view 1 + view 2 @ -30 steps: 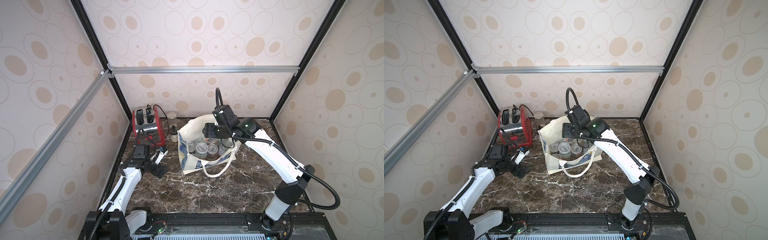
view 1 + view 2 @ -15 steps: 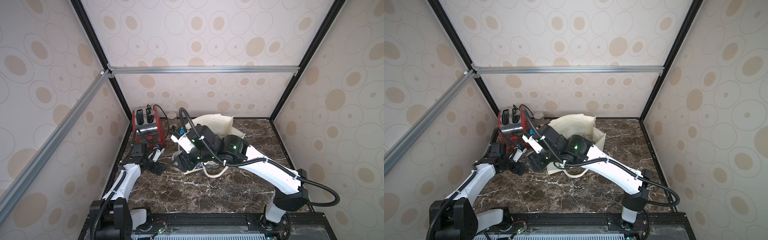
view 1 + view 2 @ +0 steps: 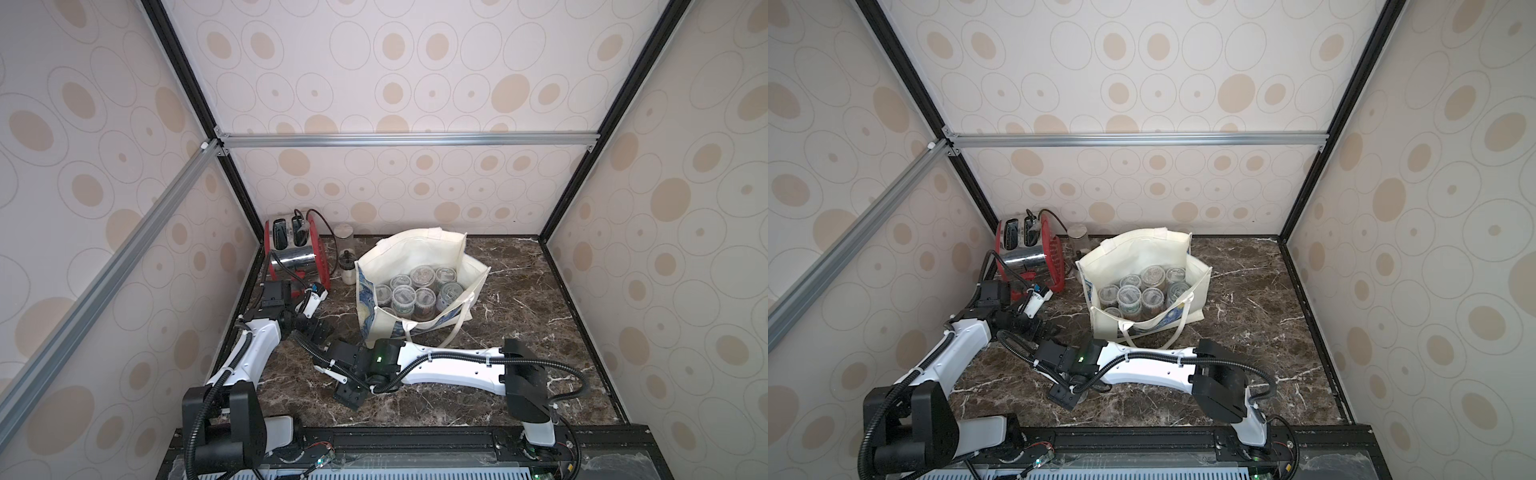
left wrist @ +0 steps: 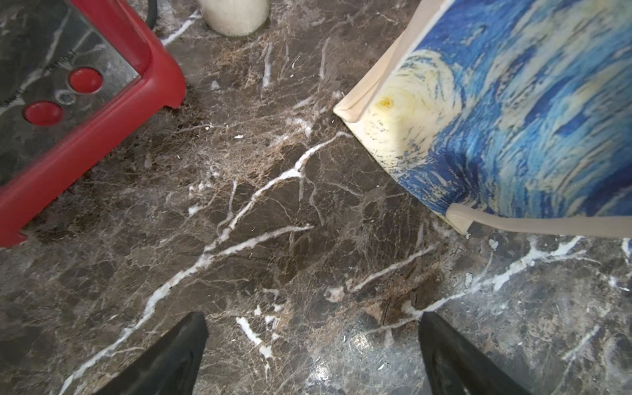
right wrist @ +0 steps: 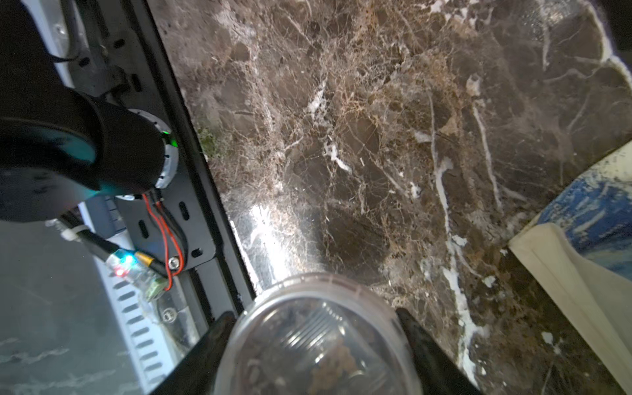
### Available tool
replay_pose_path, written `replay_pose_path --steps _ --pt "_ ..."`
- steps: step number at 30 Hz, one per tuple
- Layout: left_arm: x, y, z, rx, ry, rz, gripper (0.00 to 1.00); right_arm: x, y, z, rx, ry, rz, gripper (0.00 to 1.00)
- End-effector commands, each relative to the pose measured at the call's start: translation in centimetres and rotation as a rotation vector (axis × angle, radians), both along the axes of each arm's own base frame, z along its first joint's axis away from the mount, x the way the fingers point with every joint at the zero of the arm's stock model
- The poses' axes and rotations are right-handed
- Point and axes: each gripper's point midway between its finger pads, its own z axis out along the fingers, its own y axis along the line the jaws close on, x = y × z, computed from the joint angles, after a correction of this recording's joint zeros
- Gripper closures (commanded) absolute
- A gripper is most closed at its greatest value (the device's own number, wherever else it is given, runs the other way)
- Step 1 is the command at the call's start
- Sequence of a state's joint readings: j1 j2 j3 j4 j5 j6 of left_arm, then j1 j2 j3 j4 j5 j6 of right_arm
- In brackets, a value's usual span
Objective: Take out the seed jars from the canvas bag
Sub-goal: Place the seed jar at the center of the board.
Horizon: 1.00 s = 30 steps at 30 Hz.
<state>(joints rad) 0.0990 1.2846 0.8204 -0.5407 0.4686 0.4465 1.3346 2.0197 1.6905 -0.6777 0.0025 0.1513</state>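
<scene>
My right gripper will move down next toward the bare marble [image 3: 1086, 400] beside the black front bar and let go of the clear seed jar, because that spot is empty.
The cream canvas bag [image 3: 432, 249] [image 3: 1150, 249] with its blue swirl print stands open at the back middle of the marble table. Several clear seed jars [image 3: 422, 276] [image 3: 1152, 276] stand upright inside it. My right gripper [image 3: 348, 395] [image 3: 1064, 395] hangs low over the table's front, left of the bag. In the right wrist view it [image 5: 314, 316] is shut on a clear seed jar [image 5: 318, 352], and the bag's corner [image 5: 581, 222] shows off to one side. My left gripper [image 3: 319, 329] [image 3: 1045, 328] [image 4: 313, 325] is open and empty over bare marble, between the toaster and the bag [image 4: 513, 119].
A red toaster [image 3: 291, 249] [image 3: 1025, 249] [image 4: 85, 119] stands at the back left. Beside it are a tall glass jar [image 3: 344, 237] and a small bottle [image 3: 347, 268]. The black front rail [image 5: 191, 191] runs close to my right gripper. The two arms lie near each other at the left front.
My right gripper has come away from above the bag, swung left and forward, and dropped low near the table's front with a seed jar in it. The left arm has hardly moved.
</scene>
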Motion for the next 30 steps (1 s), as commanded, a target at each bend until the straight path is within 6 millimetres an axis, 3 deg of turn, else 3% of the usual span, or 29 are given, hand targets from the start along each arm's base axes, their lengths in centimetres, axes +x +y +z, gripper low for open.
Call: replay_pose_path --steps 1,8,14,17,20,23,26,30 --pt "0.7 0.0 1.4 -0.023 -0.022 -0.003 0.02 0.5 1.7 0.2 0.049 -0.022 0.038 0.35" --pt "0.8 0.2 1.0 -0.022 -0.009 0.004 0.02 1.3 0.3 -2.6 0.024 0.04 0.017 0.34" --pt "0.6 0.1 1.2 -0.025 -0.025 -0.007 0.02 1.4 -0.5 -3.1 0.014 0.031 0.023 0.26" --pt "0.3 -0.5 1.7 -0.049 -0.027 -0.035 0.02 1.1 -0.6 -2.2 0.024 0.039 0.027 0.19" --pt "0.2 -0.8 2.1 -0.058 -0.04 -0.054 0.02 1.2 -0.5 0.4 0.07 0.02 0.03 0.15" --pt "0.0 -0.8 2.3 -0.053 -0.033 -0.057 0.02 1.7 -0.5 4.2 0.125 -0.016 0.015 0.13" --pt "-0.4 -1.0 2.2 -0.059 -0.04 -0.073 0.02 2.3 -0.9 9.5 0.19 -0.071 -0.006 0.14" --pt "-0.8 -1.0 2.3 -0.048 -0.049 -0.089 0.02 5.0 -3.2 15.9 0.248 -0.232 -0.093 0.13"
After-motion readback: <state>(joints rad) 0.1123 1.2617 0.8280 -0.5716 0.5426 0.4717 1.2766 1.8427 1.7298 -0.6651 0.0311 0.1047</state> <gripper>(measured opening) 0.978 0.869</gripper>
